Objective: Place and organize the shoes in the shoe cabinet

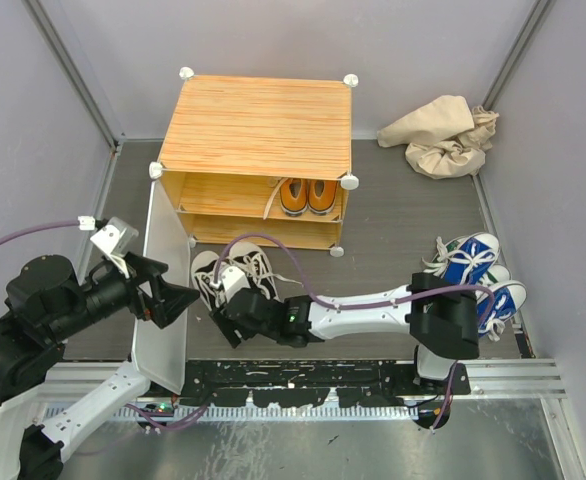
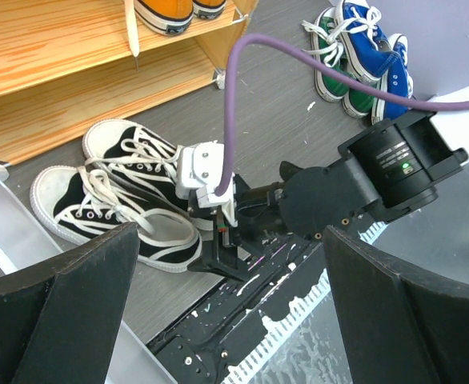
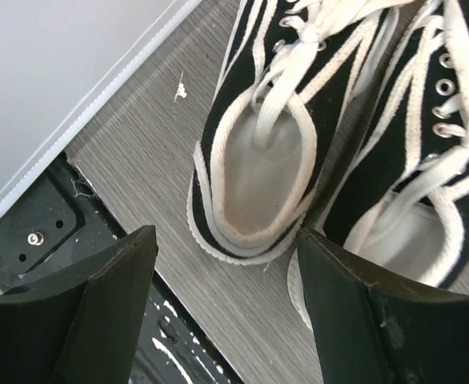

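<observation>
The robot's right gripper needs to move down next onto the heel [image 3: 252,238] of the shoe nearest the door before closing, as the open fingers are on both sides of that heel.
The shoe cabinet [image 1: 258,125] stands at the back with its white door [image 1: 161,340] swung open. An orange pair [image 1: 308,195] sits on the upper shelf. The white-and-black shoes [image 1: 223,272] lie side by side on the floor before the cabinet. My right gripper [image 1: 225,322] hovers low at their heels, open; in the right wrist view its fingers [image 3: 114,296] straddle the heel of one black shoe [image 3: 258,160], the other finger between the two heels. My left gripper [image 2: 230,320] is open, empty, beside the door. Blue shoes [image 2: 374,48] and green shoes [image 2: 330,76] lie at the right.
A crumpled beige cloth bag [image 1: 443,135] lies at the back right. The right arm [image 1: 373,305] stretches low across the floor, its purple cable [image 1: 283,262] looping above it. A black rail [image 1: 303,385] runs along the near edge. Grey walls close in both sides.
</observation>
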`<state>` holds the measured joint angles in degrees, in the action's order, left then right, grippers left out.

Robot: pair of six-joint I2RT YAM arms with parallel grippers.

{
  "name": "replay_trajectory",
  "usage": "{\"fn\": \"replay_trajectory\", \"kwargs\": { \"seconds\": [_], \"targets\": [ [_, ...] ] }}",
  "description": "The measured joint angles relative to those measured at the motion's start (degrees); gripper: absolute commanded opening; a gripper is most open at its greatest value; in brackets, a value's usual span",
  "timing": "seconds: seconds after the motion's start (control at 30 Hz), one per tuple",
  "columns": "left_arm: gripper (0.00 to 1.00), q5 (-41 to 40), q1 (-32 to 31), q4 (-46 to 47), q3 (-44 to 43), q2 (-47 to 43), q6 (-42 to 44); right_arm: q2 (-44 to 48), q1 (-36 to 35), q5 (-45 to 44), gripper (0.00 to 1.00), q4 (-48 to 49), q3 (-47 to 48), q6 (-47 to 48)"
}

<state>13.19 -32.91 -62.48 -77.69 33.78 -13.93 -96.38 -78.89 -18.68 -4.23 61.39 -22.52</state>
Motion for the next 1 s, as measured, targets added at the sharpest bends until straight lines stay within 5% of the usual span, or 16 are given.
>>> {"fn": "replay_trajectory", "kwargs": {
  "seconds": [0.23, 0.53, 1.0],
  "targets": [
    [0.98, -0.1, 0.0, 0.0, 0.0, -0.1, -0.2, -4.2, 0.0, -0.8, 0.63, 3.2, 0.0, 1.1],
    [0.98, -0.4, 0.0, 0.0, 0.0, -0.5, -0.2, -6.1, 0.0, -4.1, 0.02, 6.1, -0.3, 1.8],
    [0.98, -1.0, 0.0, -0.4, -1.3, -0.5, -0.3, 5.7, -2.1, -9.2, 0.01, 5.4, -4.5, 3.6]
  ]
}}
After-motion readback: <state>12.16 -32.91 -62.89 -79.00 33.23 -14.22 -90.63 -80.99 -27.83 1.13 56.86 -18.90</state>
